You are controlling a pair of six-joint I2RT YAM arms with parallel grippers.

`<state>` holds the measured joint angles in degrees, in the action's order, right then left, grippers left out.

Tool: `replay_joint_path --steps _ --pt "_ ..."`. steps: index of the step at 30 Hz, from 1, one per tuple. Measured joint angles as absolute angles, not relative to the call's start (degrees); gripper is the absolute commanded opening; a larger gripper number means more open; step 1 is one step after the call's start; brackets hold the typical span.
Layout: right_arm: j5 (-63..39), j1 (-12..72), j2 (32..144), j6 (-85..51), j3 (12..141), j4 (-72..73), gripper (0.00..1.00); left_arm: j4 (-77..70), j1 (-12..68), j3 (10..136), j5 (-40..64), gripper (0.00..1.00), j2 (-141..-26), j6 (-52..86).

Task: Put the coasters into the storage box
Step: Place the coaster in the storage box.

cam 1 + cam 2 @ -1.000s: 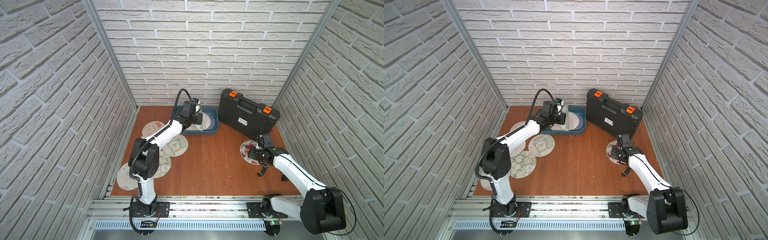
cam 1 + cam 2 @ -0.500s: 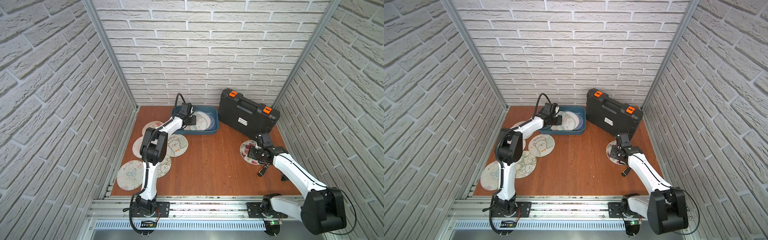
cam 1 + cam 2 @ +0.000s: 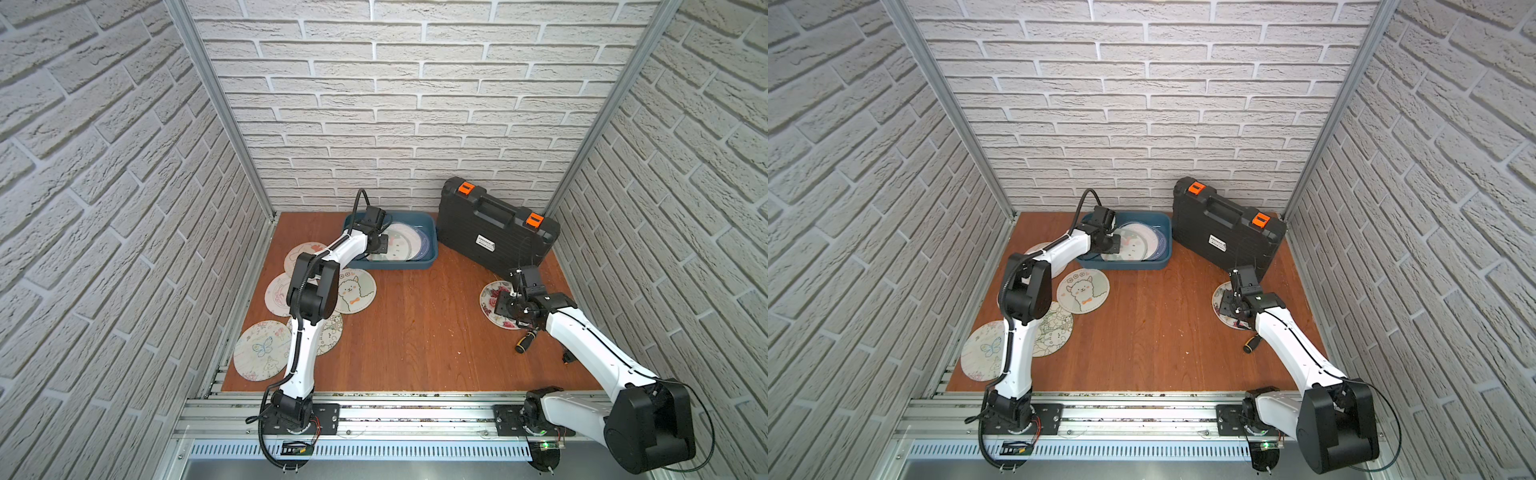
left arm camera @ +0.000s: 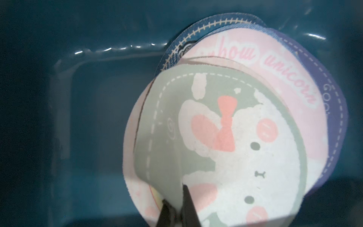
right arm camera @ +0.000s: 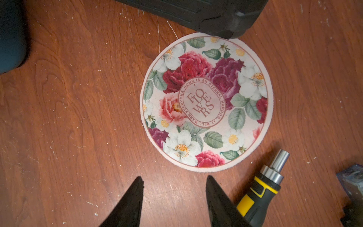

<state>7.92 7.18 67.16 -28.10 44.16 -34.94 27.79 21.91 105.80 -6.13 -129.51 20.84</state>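
Note:
The left gripper should stay low inside the storage box (image 3: 399, 264) next and open to let go of the rabbit coaster's edge over the stacked coasters, since the coaster already lies across them.
The teal storage box (image 3: 399, 264) (image 3: 1129, 265) stands at the back of the table, its inside filling the left wrist view (image 4: 88, 118). My left gripper (image 3: 384, 243) (image 4: 177, 198) is low inside it, shut on the edge of a green rabbit coaster (image 4: 225, 137). That coaster lies over a pink unicorn coaster (image 4: 284, 78) and blue ones. My right gripper (image 3: 505, 306) (image 5: 173, 182) hangs open just over the table, beside a floral coaster (image 3: 494, 293) (image 5: 206, 102), with nothing between its fingers. Several more coasters lie at the left, among them an alpaca one (image 3: 355, 291) and a butterfly one (image 3: 259, 351).
A black case with orange latches (image 3: 494, 232) (image 3: 1225, 232) stands at the back right, its corner just touching the floral coaster's edge. A yellow-and-black screwdriver (image 3: 524, 343) (image 5: 261, 188) lies by my right gripper. Brick walls close in three sides.
My left gripper has sunk down into the storage box with the rabbit coaster, and that arm's elbow has swung toward the back. The right arm has not moved.

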Motion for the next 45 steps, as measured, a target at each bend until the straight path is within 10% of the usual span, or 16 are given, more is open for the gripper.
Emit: replay_joint_path --steps 9,20,45 --pt "7.94 7.49 67.18 -28.1 44.16 -33.58 0.53 29.82 21.91 105.8 -10.5 0.07 -129.73 19.92" --pt "7.97 7.75 68.53 -28.08 44.14 -31.83 0.53 31.75 22.13 105.8 -14.24 0.98 -129.73 18.87" --pt "5.26 7.79 74.67 -28.14 44.16 -28.05 0.53 26.39 38.3 95.66 -12.16 0.98 -112.42 15.25"
